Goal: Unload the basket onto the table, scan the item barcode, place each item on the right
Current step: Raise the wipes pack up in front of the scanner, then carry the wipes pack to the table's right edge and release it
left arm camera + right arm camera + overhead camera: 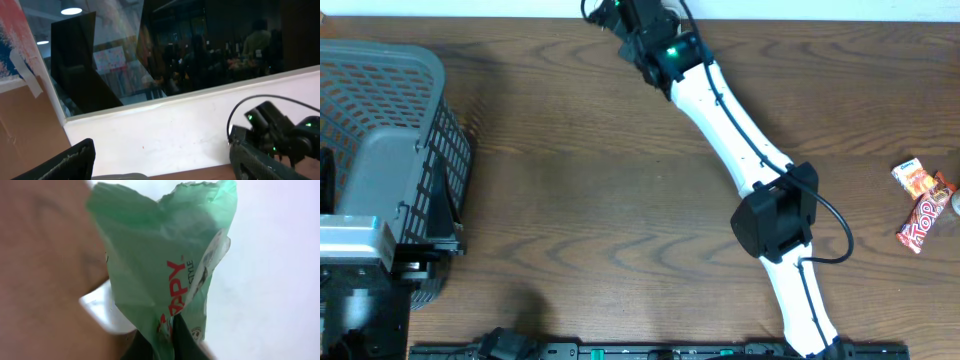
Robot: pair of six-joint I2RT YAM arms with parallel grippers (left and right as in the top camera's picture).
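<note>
My right gripper should next move down across the table, freeing the seam beside the orange packet, because that spot is below it, to the right in the overhead view.
The item is a crumpled green packet with red lettering. In the right wrist view it fills the middle, and my right gripper is shut on its lower edge between two dark fingers. No barcode shows on the side facing the camera. From overhead, the right arm reaches to the table's far edge, with the right gripper at the top centre. My left gripper is open with nothing between its fingers; it faces the white wall and a dark window. The right arm's head shows at that view's lower right.
A grey mesh basket stands at the table's left edge, with the left arm's body over its near side. Two snack packets lie at the far right: a red bar and a small orange one.
</note>
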